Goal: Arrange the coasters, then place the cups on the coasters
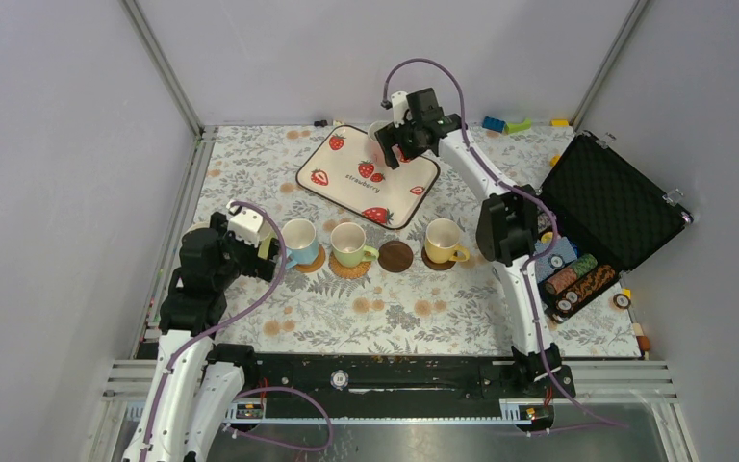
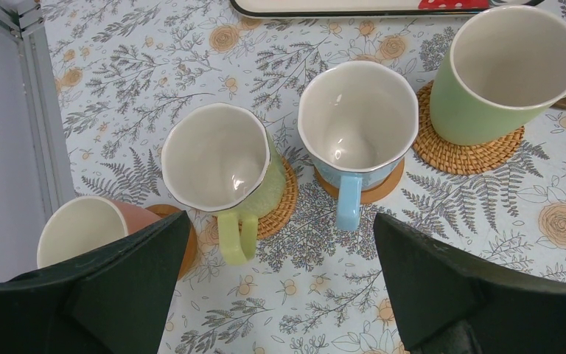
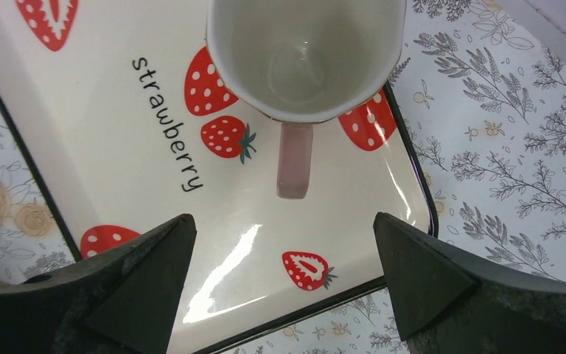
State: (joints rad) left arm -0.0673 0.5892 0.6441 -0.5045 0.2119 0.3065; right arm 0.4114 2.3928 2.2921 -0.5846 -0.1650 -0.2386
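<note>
My right gripper will move down toward the strawberry tray [image 3: 81, 133] next and close on the pink cup's handle [image 3: 295, 162], because that handle sticks out toward the gap between its open fingers.
A row of cups on coasters runs across the table. In the left wrist view a pink cup [image 2: 81, 228] sits on a brown coaster [image 2: 186, 240]. Beside it a light green cup [image 2: 221, 158] sits on a woven coaster [image 2: 284, 199], a blue cup [image 2: 357, 118] on a tan coaster [image 2: 383, 186], and a green cup [image 2: 508, 66] on another woven coaster [image 2: 472, 151]. A dark brown coaster [image 1: 395, 256] lies bare, and a yellow cup [image 1: 443, 239] stands right of it. My left gripper [image 2: 280, 287] is open just short of the row. My right gripper [image 3: 284, 280] hangs open over a pink cup [image 3: 306, 59] on the strawberry tray [image 3: 81, 133].
An open black case [image 1: 606, 207] with poker chips [image 1: 568, 274] lies at the right. Toy bricks [image 1: 505, 125] lie by the back wall. A metal frame rail [image 2: 40, 110] runs along the left edge of the table.
</note>
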